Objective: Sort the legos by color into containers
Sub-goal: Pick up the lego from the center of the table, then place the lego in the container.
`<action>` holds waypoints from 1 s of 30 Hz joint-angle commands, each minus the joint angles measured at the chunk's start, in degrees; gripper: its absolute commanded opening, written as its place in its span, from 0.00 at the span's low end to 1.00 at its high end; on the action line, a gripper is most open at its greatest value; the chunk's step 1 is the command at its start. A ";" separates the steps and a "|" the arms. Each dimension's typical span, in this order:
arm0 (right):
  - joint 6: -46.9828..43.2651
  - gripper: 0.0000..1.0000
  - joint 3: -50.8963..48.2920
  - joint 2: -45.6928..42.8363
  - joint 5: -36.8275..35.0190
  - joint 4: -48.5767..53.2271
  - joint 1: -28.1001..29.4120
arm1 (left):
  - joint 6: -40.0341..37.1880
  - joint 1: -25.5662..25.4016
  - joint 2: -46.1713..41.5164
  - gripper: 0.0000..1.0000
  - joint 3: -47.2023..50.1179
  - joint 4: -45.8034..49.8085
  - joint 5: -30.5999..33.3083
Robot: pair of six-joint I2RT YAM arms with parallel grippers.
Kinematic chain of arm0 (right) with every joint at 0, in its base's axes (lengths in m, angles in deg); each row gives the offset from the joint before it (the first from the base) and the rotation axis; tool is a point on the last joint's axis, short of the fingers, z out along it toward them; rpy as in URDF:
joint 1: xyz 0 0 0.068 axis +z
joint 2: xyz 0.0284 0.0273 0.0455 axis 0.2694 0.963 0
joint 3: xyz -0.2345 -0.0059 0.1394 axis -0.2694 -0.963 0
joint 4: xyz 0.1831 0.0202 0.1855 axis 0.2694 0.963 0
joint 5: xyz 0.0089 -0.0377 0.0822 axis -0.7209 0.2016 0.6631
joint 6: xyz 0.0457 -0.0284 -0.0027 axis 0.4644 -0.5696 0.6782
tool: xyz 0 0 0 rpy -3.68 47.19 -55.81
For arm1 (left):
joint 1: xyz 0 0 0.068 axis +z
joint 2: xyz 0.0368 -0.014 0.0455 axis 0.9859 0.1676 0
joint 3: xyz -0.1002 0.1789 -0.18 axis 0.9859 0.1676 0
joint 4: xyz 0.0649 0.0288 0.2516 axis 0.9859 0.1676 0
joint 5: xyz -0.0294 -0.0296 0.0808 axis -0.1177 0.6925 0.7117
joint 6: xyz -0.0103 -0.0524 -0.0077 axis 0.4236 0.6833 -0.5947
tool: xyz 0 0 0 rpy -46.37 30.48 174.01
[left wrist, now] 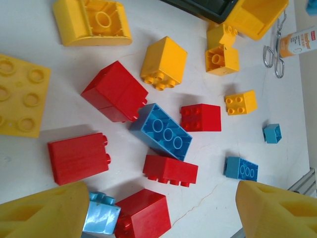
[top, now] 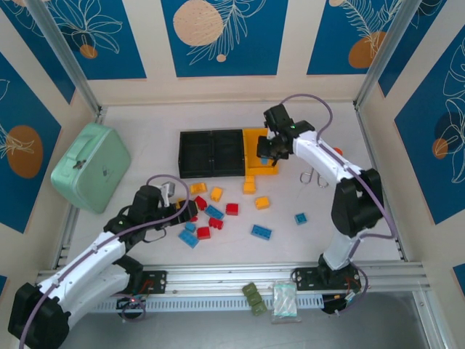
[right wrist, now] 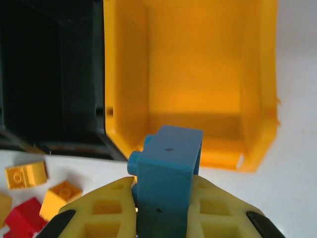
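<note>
Because the blue lego is still held up by the near rim of the yellow container, I will move my right gripper outward and down into the yellow container to release it.
My right gripper is shut on a blue lego, held upright just above the near rim of the yellow container. Two black containers adjoin the yellow one on its left. Red, yellow and blue legos lie scattered on the table in front of the containers. My left gripper hangs open over the left part of this pile. Between its yellow fingers lie a red lego and a light blue lego, the blue one close against the left finger.
A mint-green case stands at the left. Scissors and an orange-capped bottle lie right of the yellow container. An olive block and a small plastic bag rest on the near rail.
</note>
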 commanded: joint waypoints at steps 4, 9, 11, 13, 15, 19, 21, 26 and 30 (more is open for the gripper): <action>-0.64 0.11 10.82 12.99 1.10 2.94 -1.16 | -0.18 -3.20 1.79 0.77 -2.91 -1.31 3.48; 0.46 0.11 15.85 20.11 0.77 4.09 -1.45 | 0.10 -4.27 1.55 0.77 -2.92 -0.86 4.54; 1.07 0.11 16.29 21.20 0.54 3.85 -1.77 | 0.10 -4.37 1.21 0.77 -2.97 -0.48 4.82; 1.42 0.12 16.57 21.85 0.68 3.90 -2.00 | 0.05 -4.47 0.90 0.77 -2.95 -0.18 5.11; 1.48 0.12 16.73 22.24 0.71 3.64 -2.21 | 0.00 -4.40 0.77 0.77 -2.90 0.20 5.45; 1.33 0.30 17.36 22.28 0.40 4.52 -1.98 | -0.09 -4.46 0.50 0.77 -2.82 0.59 5.81; 1.23 0.32 17.35 21.23 -0.06 4.69 -1.65 | -0.15 -4.47 0.54 0.77 -2.82 0.57 5.94; 1.20 0.38 15.71 16.27 -0.74 4.37 -1.03 | -0.25 -4.53 0.73 0.77 -3.23 0.94 6.39; 1.04 0.41 14.67 12.67 -1.52 4.79 -0.79 | -0.71 -4.51 1.02 0.77 -3.87 1.45 6.35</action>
